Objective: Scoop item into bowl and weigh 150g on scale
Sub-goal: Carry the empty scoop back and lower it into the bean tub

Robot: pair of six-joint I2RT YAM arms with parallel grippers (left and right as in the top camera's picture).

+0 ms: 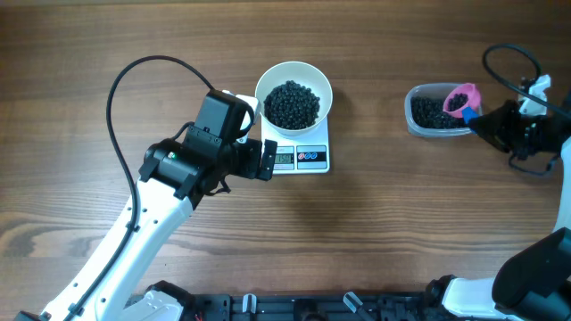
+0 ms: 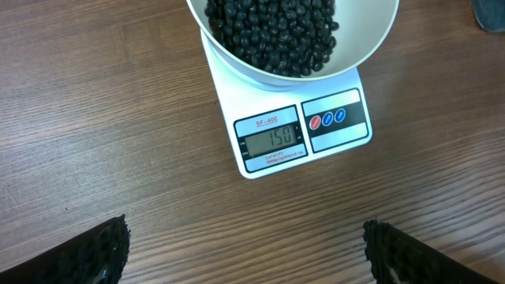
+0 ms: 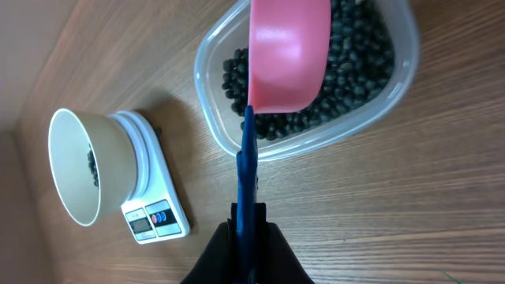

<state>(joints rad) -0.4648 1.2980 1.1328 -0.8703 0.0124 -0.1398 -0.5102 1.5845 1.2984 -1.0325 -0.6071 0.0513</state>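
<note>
My right gripper lowers next and sets the pink scoop down onto the beans in the clear tub [image 1: 437, 113].
The white bowl [image 1: 262, 87] stands on the scale [image 1: 303, 159] and holds a heap of black beans, the item [image 1: 293, 103]. In the left wrist view the scale's display [image 2: 272, 139] reads 150 below the bowl [image 2: 371, 43]. My left gripper [image 1: 266, 160] hovers just in front of the scale, open and empty, with its fingers [image 2: 102, 251] wide apart over bare wood. My right gripper [image 3: 248, 229] is shut on the blue handle of a pink scoop [image 3: 288, 55]. The scoop is tipped over the clear tub [image 3: 398, 75] of beans [image 1: 431, 113].
The clear plastic tub [image 1: 412, 114] sits at the far right of the wooden table, well apart from the scale. Black cables loop behind both arms. The arm bases line the near table edge.
</note>
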